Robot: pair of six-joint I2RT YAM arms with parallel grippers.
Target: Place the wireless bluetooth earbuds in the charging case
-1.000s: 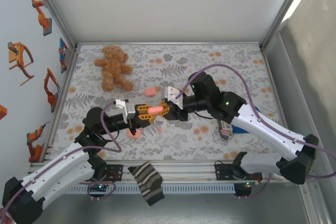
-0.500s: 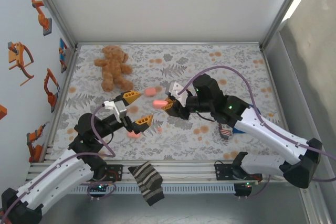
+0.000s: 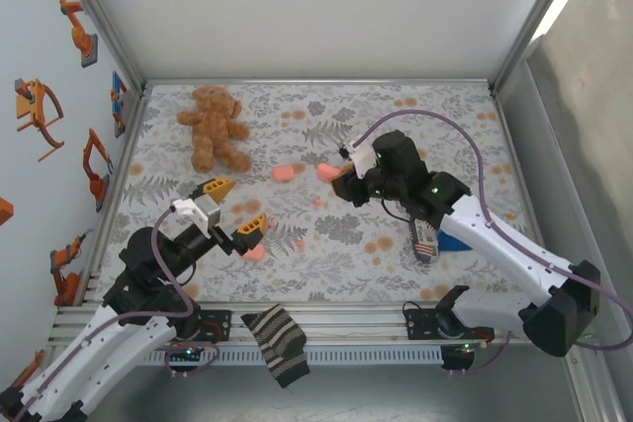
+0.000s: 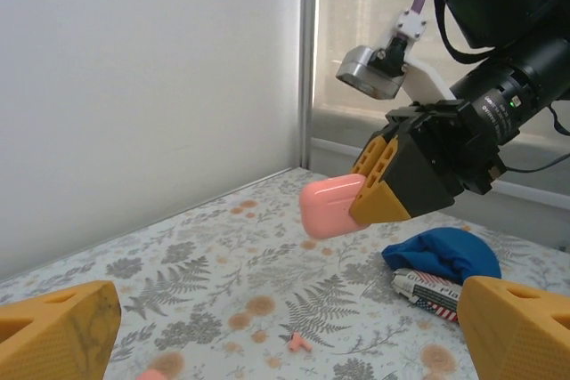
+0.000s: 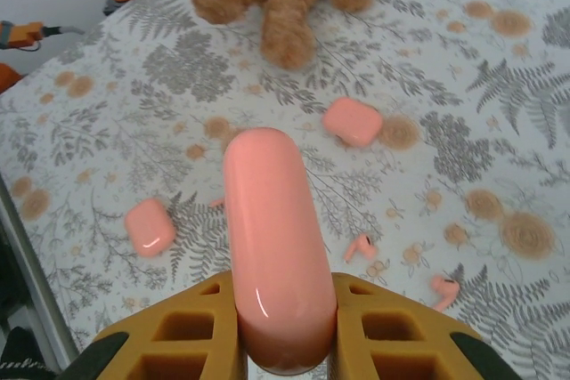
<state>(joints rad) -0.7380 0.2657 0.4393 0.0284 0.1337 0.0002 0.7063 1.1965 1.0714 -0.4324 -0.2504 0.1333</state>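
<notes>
The right gripper lowers the pink case toward the bare cloth near the blue bundle next, since that patch lies clear of the earbuds.
My right gripper [image 3: 334, 173] is shut on a pink charging case [image 3: 326, 169], held above the floral cloth; in the right wrist view the case [image 5: 276, 246] stands up between the yellow fingers [image 5: 178, 335]. My left gripper [image 3: 235, 207] hangs open at the near left with nothing in it, its fingers [image 4: 53, 331] far apart. Four tiny pink earbuds [image 5: 360, 246] [image 5: 443, 289] lie on the cloth below the held case. From the left wrist, one earbud [image 4: 300, 342] lies ahead, and the held case [image 4: 331, 206] hangs above it.
Two more pink cases lie on the cloth [image 3: 285, 173] [image 3: 253, 253]. A teddy bear [image 3: 215, 126] sits at the back left. A blue cloth bundle [image 4: 443, 252] and a flag-printed packet [image 3: 423, 240] lie right of centre. A striped sock [image 3: 276, 343] hangs over the front rail.
The left gripper opened, let go of the case and drew back to the near left. The right gripper carried the case away toward the back right.
</notes>
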